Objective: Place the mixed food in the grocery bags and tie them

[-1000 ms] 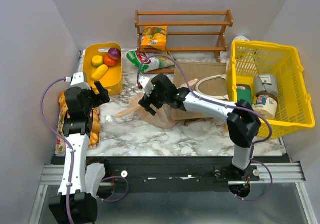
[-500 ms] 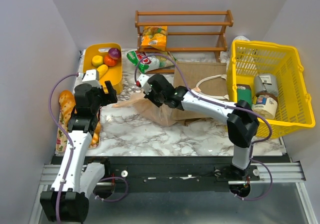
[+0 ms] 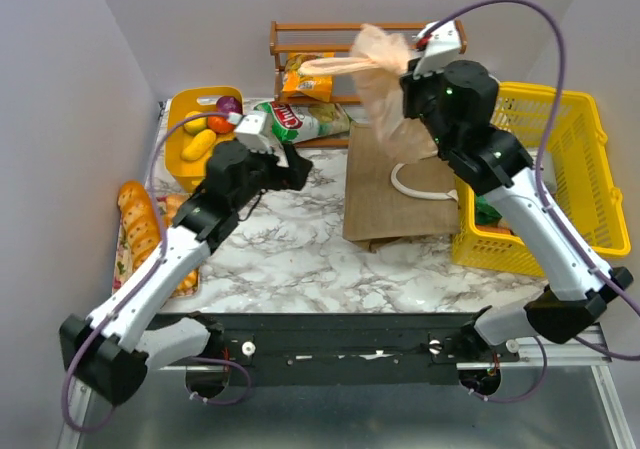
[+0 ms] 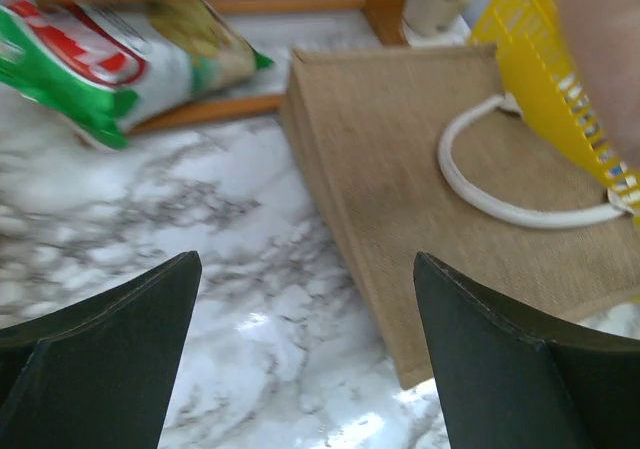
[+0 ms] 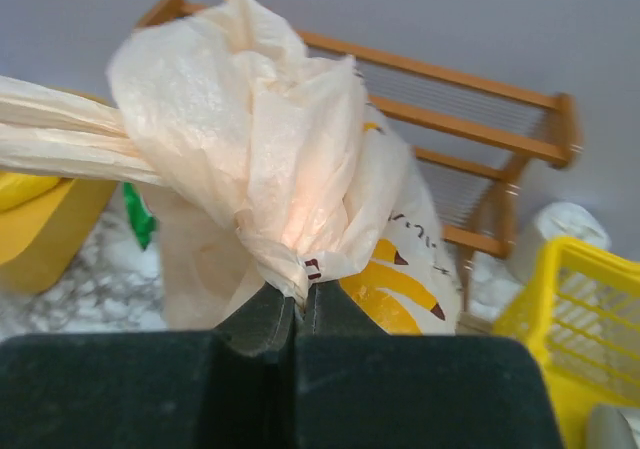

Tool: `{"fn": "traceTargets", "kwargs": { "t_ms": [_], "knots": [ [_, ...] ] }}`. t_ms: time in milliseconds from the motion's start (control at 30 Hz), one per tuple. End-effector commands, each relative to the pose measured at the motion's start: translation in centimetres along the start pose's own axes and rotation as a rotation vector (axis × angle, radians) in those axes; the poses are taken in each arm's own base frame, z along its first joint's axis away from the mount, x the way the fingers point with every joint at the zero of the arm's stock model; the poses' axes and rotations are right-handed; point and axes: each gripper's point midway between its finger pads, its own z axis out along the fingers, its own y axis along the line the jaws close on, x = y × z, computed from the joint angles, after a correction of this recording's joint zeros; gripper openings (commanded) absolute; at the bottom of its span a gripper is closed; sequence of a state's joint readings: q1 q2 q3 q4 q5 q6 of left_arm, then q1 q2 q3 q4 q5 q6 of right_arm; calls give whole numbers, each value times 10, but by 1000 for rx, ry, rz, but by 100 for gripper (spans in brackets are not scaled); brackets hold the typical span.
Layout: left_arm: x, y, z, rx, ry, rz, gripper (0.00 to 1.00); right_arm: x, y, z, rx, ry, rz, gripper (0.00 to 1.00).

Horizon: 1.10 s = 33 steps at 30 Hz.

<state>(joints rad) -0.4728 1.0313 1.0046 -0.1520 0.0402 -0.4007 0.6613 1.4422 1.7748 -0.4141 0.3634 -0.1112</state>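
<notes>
The robot will next move its left gripper toward the right in the top view and lower it onto the tote's curved white handle, because that handle lies exposed on top.
My right gripper (image 3: 404,68) is raised high in front of the wooden rack and is shut on a bunched fold of the thin peach plastic grocery bag (image 3: 382,84), which hangs off the table. In the right wrist view the jaws (image 5: 300,304) pinch the crumpled bag (image 5: 255,129), and one loop trails left. The tan jute tote (image 3: 385,184) lies flat on the marble, its white handle (image 3: 420,184) on top. My left gripper (image 3: 293,172) hovers open just left of the tote (image 4: 400,159), nothing between its fingers (image 4: 110,359). A green and white snack packet (image 3: 298,122) (image 4: 90,64) lies by the rack.
The wooden rack (image 3: 365,39) at the back holds a yellow packet (image 3: 308,77). A yellow tray (image 3: 236,164) with fruit stands back left, and bread (image 3: 138,224) lies along the left edge. The yellow mesh basket (image 3: 580,129) with jars fills the right side.
My right gripper shut on the peach bag and lifted it from the table up toward the rack. The left arm swung from the left side in toward the tote, still open.
</notes>
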Motion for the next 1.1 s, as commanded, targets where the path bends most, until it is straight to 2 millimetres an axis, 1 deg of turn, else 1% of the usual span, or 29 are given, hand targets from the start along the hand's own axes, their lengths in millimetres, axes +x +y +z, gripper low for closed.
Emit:
{"fn": "traceTargets", "kwargs": {
  "t_ms": [0, 33, 67, 100, 133, 167, 200, 233, 267, 300, 333, 367, 400, 433, 467, 500, 533, 600, 667, 700, 733, 800, 833, 867, 967, 1000, 1067],
  "knots": [
    [41, -54, 48, 117, 102, -89, 96, 1, -58, -24, 260, 17, 23, 1],
    [38, -70, 55, 146, 101, -110, 96, -2, -74, -30, 307, 10, 28, 1],
    [49, -91, 60, 193, 135, -113, 96, -5, -84, -36, 339, 4, 32, 1],
    [69, -98, 79, 203, 186, -123, 96, -3, -95, -40, 381, 8, 35, 1],
    [60, -116, 88, 238, 181, -147, 96, -7, -108, -48, 418, -4, 47, 1],
    [69, -133, 92, 282, 219, -161, 96, -6, -114, -52, 434, -5, 49, 1],
    [88, -136, 107, 280, 267, -170, 96, -5, -121, -56, 457, -4, 50, 1],
    [80, -147, 115, 302, 258, -182, 96, -4, -128, -60, 478, -4, 54, 1],
    [84, -153, 120, 307, 269, -203, 96, -6, -133, -67, 492, -11, 57, 1],
    [97, -155, 131, 304, 297, -211, 96, -7, -137, -72, 506, -16, 61, 1],
    [91, -162, 137, 315, 287, -222, 96, -5, -141, -74, 518, -11, 57, 1],
    [93, -165, 142, 320, 294, -220, 96, -4, -142, -77, 518, -11, 57, 1],
    [112, -160, 152, 286, 337, -204, 96, -7, -144, -82, 519, -22, 62, 1],
    [107, -163, 157, 273, 342, -189, 96, -5, -145, -84, 522, -20, 62, 1],
    [113, -162, 161, 259, 359, -174, 96, -6, -147, -87, 526, -25, 65, 1],
    [135, -154, 167, 228, 416, -141, 96, -8, -148, -91, 529, -32, 68, 1],
    [132, -158, 171, 227, 415, -134, 96, -9, -151, -94, 538, -36, 71, 1],
    [151, -155, 176, 220, 461, -130, 95, -9, -155, -97, 561, -35, 69, 1],
    [160, -157, 178, 233, 489, -133, 92, -11, -159, -101, 581, -37, 66, 1],
    [171, -154, 179, 223, 522, -131, 91, -10, -162, -103, 596, -34, 64, 1],
    [172, -154, 179, 222, 532, -119, 89, -12, -164, -104, 606, -34, 59, 1],
    [178, -148, 177, 195, 547, -97, 89, -13, -167, -106, 625, -34, 56, 1],
    [184, -142, 174, 182, 557, -92, 90, -13, -169, -107, 633, -33, 52, 1],
    [186, -141, 173, 179, 554, -93, 91, -12, -170, -107, 639, -30, 51, 1],
    [189, -148, 173, 215, 559, -123, 91, -10, -174, -105, 659, -21, 47, 1],
    [192, -157, 173, 262, 569, -140, 91, -8, -173, -102, 656, -17, 45, 1],
    [194, -164, 175, 294, 574, -164, 87, -6, -172, -100, 652, -13, 48, 1]
  ]
}}
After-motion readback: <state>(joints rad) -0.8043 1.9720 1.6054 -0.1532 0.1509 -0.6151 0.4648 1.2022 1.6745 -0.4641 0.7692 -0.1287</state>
